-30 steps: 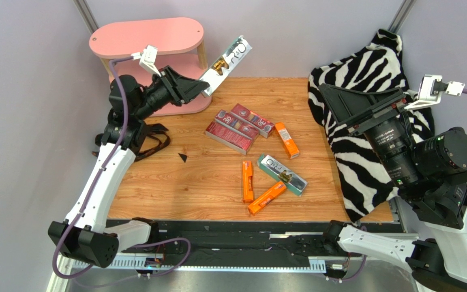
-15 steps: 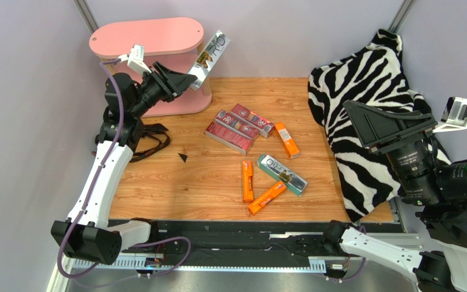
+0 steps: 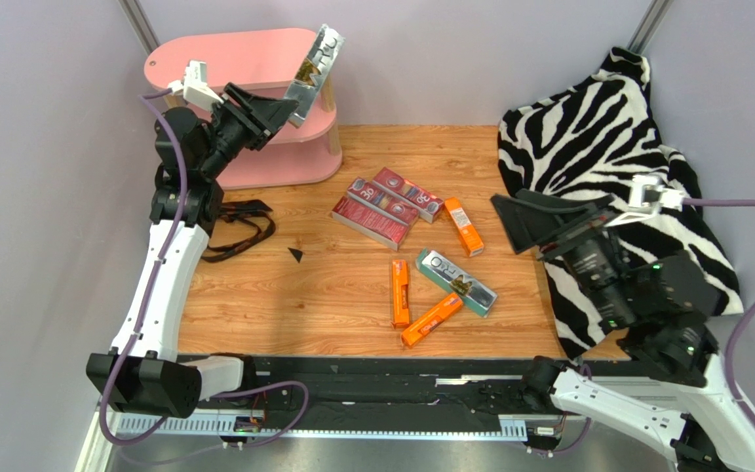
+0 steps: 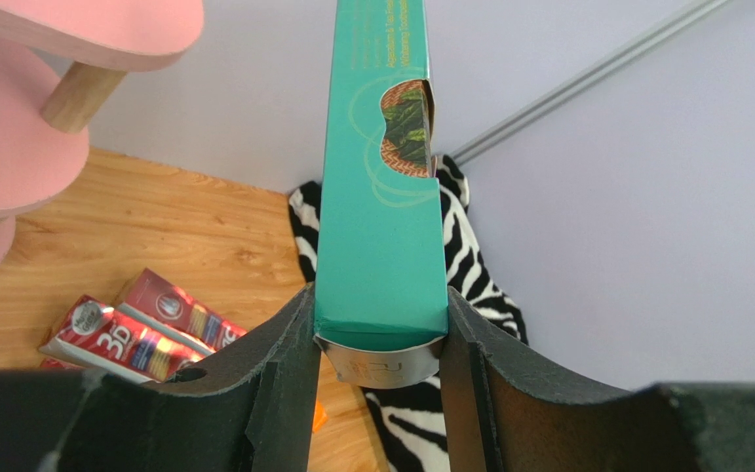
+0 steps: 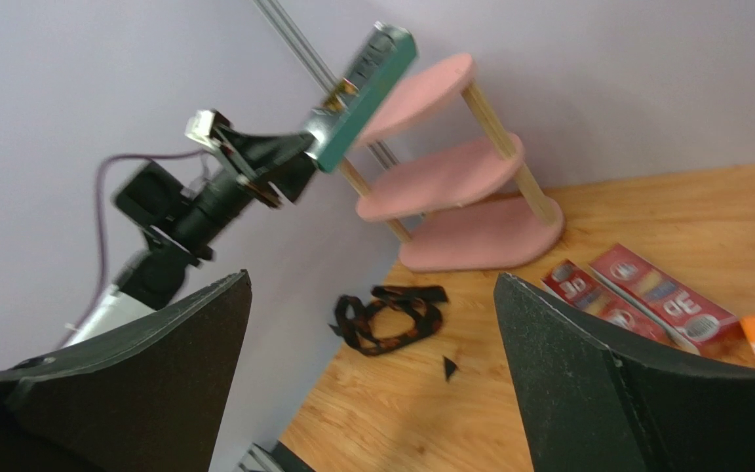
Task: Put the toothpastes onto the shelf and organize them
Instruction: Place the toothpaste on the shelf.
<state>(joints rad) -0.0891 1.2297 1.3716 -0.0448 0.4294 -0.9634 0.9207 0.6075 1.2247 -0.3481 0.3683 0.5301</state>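
Observation:
The top board's middle (image 3: 232, 57) is bare, so next my left gripper needs to move outward and to the left in the top view, then lower the toothpaste across it.
My left gripper (image 3: 293, 96) (image 4: 379, 329) is shut on one end of a silver-grey and teal toothpaste (image 3: 315, 59) (image 4: 381, 187) (image 5: 364, 87). It holds the carton tilted up in the air over the right end of the pink shelf's top board (image 3: 239, 56) (image 5: 431, 84). On the wooden table lie three dark red toothpastes (image 3: 383, 206) (image 5: 652, 293), three orange ones (image 3: 462, 227) (image 3: 400, 293) (image 3: 432, 320) and a second silver-grey one (image 3: 456, 282). My right gripper (image 3: 539, 224) (image 5: 372, 379) hangs open and holds nothing, above the table's right side, right of the cartons.
A zebra-print cloth (image 3: 598, 138) covers the right side of the table, under the right arm. A black strap (image 3: 241, 229) (image 5: 391, 317) lies in front of the shelf, with a small black scrap (image 3: 295, 255) near it. Grey walls close in the back and sides.
The left arm has carried the silver-grey carton leftward and back, at about the same height. The right arm has swung down and left from over the cloth.

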